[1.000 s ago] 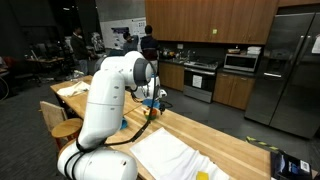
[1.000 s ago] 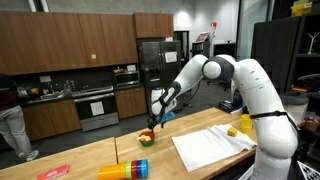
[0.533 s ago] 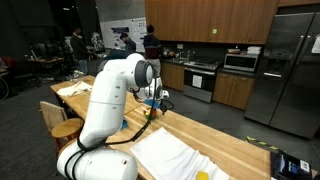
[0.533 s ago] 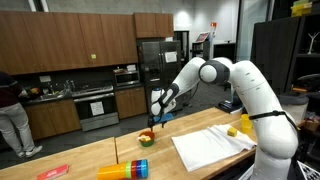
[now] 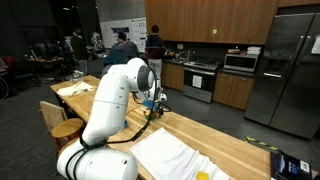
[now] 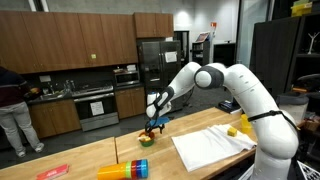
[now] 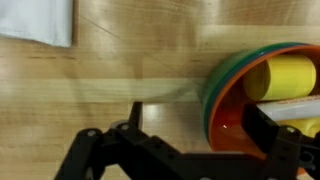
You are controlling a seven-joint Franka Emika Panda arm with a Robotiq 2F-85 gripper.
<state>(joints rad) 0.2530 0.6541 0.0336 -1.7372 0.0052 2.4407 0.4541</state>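
Observation:
The robot will keep its gripper low next and close both fingers on the bowl's side, because the bowl's green rim [image 6: 149,137] [image 7: 208,111] is already between its open fingers.
My gripper [image 7: 200,125] is open and hangs low over a stack of nested bowls [image 7: 225,110], orange inside with green rims. One finger is outside the rim above the bare wood and the other is inside the bowl. A yellow object [image 7: 280,78] lies in the bowl. In both exterior views the gripper [image 6: 152,124] [image 5: 153,103] points down at the bowl [image 6: 146,139] on the wooden counter [image 6: 90,160]. Whether a finger touches the rim cannot be told.
A white cloth [image 6: 212,148] [image 5: 170,155] lies on the counter near the robot base, and its corner shows in the wrist view [image 7: 35,20]. A stack of coloured cups [image 6: 122,169] lies on its side. Yellow items [image 6: 243,124] sit by the base. People [image 5: 152,45] stand in the kitchen behind.
My gripper has moved down and slightly sideways, closer over the bowl. The people in the background have shifted.

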